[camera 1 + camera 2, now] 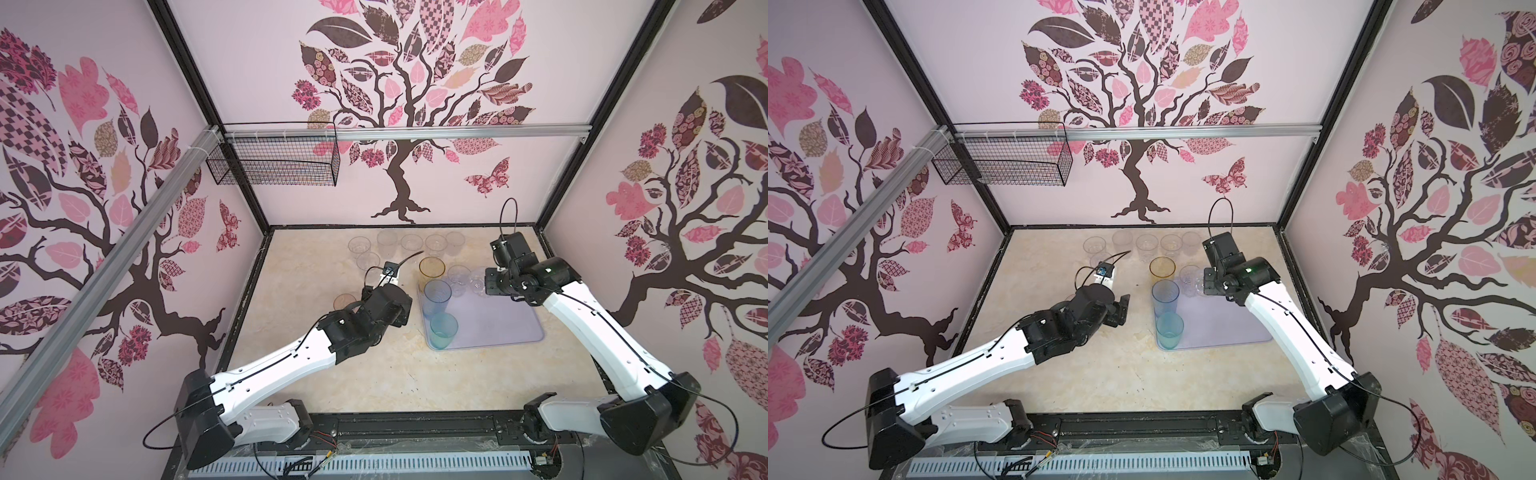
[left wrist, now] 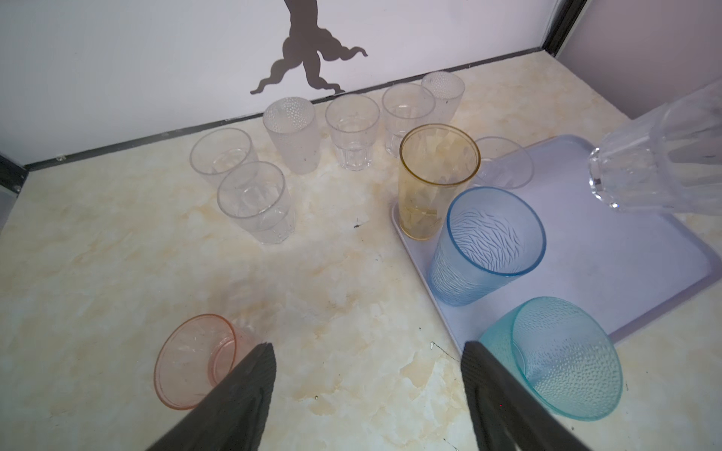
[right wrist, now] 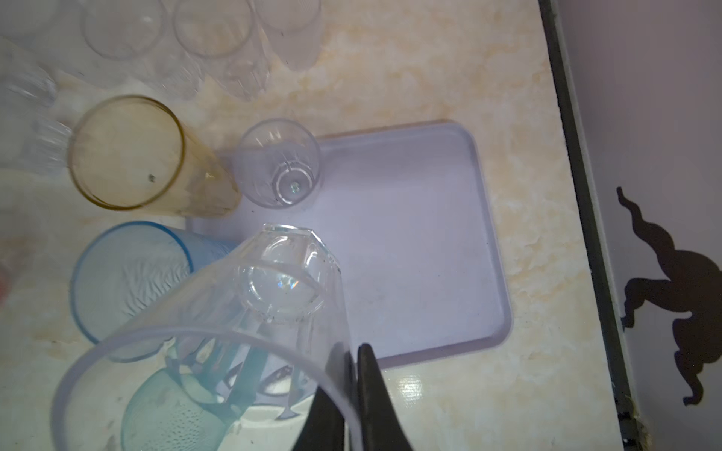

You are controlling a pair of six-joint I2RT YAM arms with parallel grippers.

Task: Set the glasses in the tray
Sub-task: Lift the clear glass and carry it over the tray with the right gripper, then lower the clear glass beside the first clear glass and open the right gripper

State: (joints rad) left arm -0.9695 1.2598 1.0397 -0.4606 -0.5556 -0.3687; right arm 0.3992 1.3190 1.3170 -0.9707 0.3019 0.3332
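The spot beside the blue glass is below. So my right gripper needs to move down toward that glass next and let go of the clear faceted glass on the bare tray.
The pale-lavender tray [image 1: 505, 322] lies right of centre. Along its left edge stand an amber glass [image 1: 432, 268], a blue glass [image 1: 437, 297] and a teal glass [image 1: 444, 330]. A small clear glass [image 3: 277, 164] stands at its far edge. My right gripper [image 3: 353, 351] is shut on the rim of a clear faceted glass [image 3: 273, 296], held tilted above the tray. My left gripper [image 2: 367, 351] hangs open over bare table, with nothing between its fingers. It is between a pink glass [image 2: 195, 359] and the teal glass [image 2: 562, 355]. Several clear glasses [image 1: 411, 243] stand near the back wall.
A black wire basket [image 1: 274, 160] hangs on the back wall at the upper left. Patterned walls and a black frame [image 3: 578, 195] close the table on three sides. The tray's right half [image 3: 422, 242] holds nothing.
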